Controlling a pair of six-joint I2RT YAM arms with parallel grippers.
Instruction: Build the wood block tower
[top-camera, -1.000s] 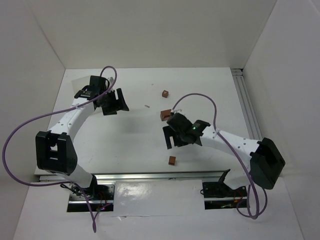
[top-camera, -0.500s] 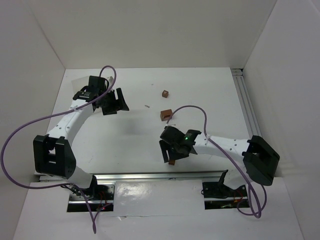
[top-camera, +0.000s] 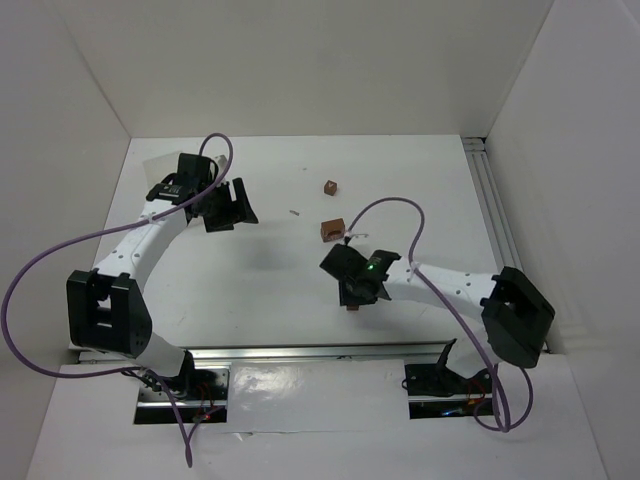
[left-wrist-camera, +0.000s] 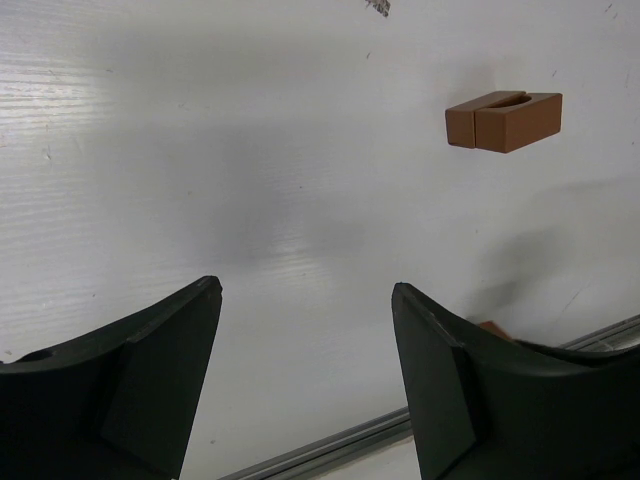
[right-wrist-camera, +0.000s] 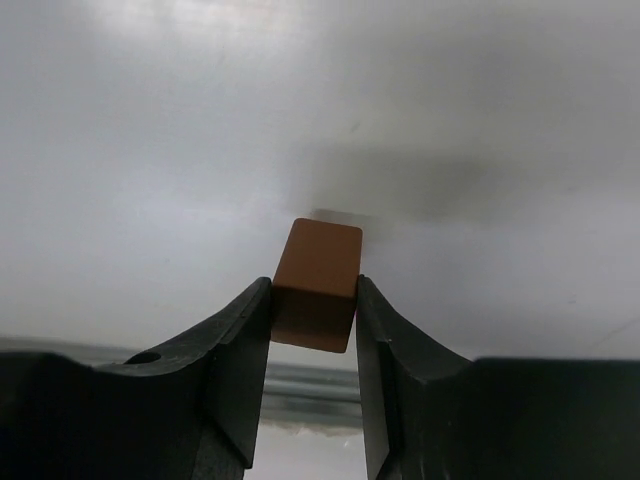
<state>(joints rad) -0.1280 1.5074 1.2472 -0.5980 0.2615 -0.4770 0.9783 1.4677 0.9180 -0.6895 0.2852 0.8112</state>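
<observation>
I will move my right gripper outward and to the right in the top view, then down onto the clear tabletop beside the notched brick, and release it.
My right gripper is shut on a small reddish-brown wood block, held just off the table; in the top view that gripper is near the front edge. Two more wood blocks lie mid-table: a notched brick and a tiny cube behind it. My left gripper hovers open at the back left with nothing between its fingers. In its wrist view the left gripper faces the notched brick from a distance. No tower shows in any view.
A tiny pale sliver lies left of the brick. A metal rail runs along the table's right side, and another rail along the front edge. White walls close in the back and both sides.
My right gripper moved toward the near edge, closed on the cube lying there and raised it slightly. The left arm has not moved.
</observation>
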